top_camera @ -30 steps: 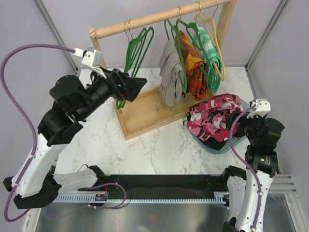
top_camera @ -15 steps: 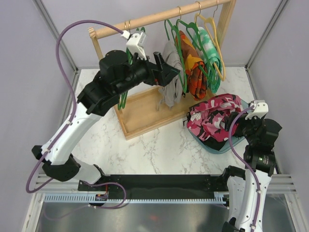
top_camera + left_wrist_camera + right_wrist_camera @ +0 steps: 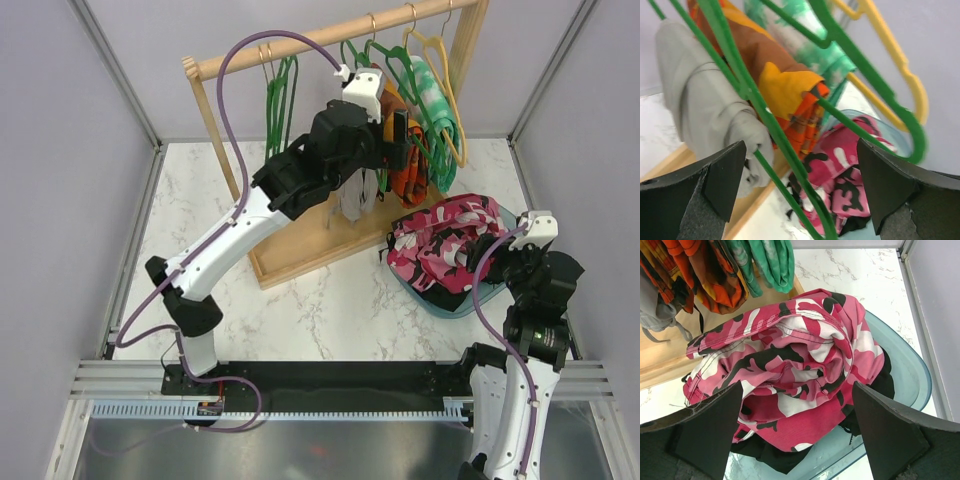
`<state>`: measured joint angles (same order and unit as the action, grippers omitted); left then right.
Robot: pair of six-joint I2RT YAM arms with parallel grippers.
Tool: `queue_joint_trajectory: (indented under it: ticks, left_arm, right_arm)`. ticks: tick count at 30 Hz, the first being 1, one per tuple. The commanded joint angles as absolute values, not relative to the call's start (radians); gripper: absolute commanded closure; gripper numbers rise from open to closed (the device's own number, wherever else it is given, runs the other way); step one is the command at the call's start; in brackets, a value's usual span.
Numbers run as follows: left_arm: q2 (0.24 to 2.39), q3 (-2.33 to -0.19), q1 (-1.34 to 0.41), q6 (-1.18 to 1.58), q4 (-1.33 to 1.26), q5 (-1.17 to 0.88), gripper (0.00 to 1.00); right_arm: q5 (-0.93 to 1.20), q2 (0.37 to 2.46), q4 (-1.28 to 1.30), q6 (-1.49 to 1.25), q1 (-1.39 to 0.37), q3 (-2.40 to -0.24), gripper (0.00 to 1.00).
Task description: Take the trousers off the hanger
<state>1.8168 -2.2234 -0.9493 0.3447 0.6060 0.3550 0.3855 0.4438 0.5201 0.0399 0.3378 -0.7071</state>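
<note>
I should move my left gripper's open fingers slightly toward the grey trousers next and close them, because the near end of those trousers' green hanger is between them.
Grey trousers [image 3: 351, 203] [image 3: 705, 110] hang on a green hanger [image 3: 765, 120] from the wooden rail [image 3: 300, 45]. To their right hang orange-patterned trousers [image 3: 405, 165] [image 3: 790, 95] and green-white trousers [image 3: 432, 100] [image 3: 810, 45]. My left gripper [image 3: 802, 175] is open, raised at the rail right in front of the grey and orange trousers, holding nothing; the green hanger's wires cross between its fingers. Pink camouflage trousers [image 3: 445, 245] [image 3: 790, 365] lie bunched on black trousers [image 3: 770, 460] in a pale blue basin [image 3: 912, 385]. My right gripper [image 3: 797, 430] hovers open over that pile.
Empty green hangers [image 3: 280, 100] hang at the rail's left end. A yellow hanger [image 3: 900, 65] hangs at the right end. The rack stands on a wooden base tray [image 3: 290, 240] on the marble table [image 3: 330, 300]. Metal frame posts and grey walls enclose the table.
My left arm has swung right along the rail, from the empty green hangers to the grey and orange trousers. The right arm has stayed over the basin.
</note>
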Motion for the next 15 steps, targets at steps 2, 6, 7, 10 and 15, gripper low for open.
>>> queue_joint_trajectory:
  ticks: [2,6,7,10,15]
  left_arm:
    - [1.861,-2.293,-0.951,0.229,0.635,0.540,0.02]
    - [1.868,-2.293,-0.951,0.207,0.634,0.577,0.11]
    - [1.865,-2.293,-0.951,0.193,0.634,0.583,0.18]
    - [1.855,-2.287,-0.951,0.169,0.637,0.600,0.34]
    - [1.825,-2.258,-0.951,0.137,0.637,0.620,0.68]
  right_arm:
    - [0.367,0.434,0.479,0.031,0.341,-0.701,0.02]
    - [0.365,0.431,0.480,0.029,0.339,-0.701,0.02]
    - [0.365,0.431,0.480,0.029,0.339,-0.703,0.02]
    - [0.365,0.430,0.482,0.029,0.337,-0.701,0.02]
    - [0.367,0.428,0.482,0.029,0.337,-0.703,0.02]
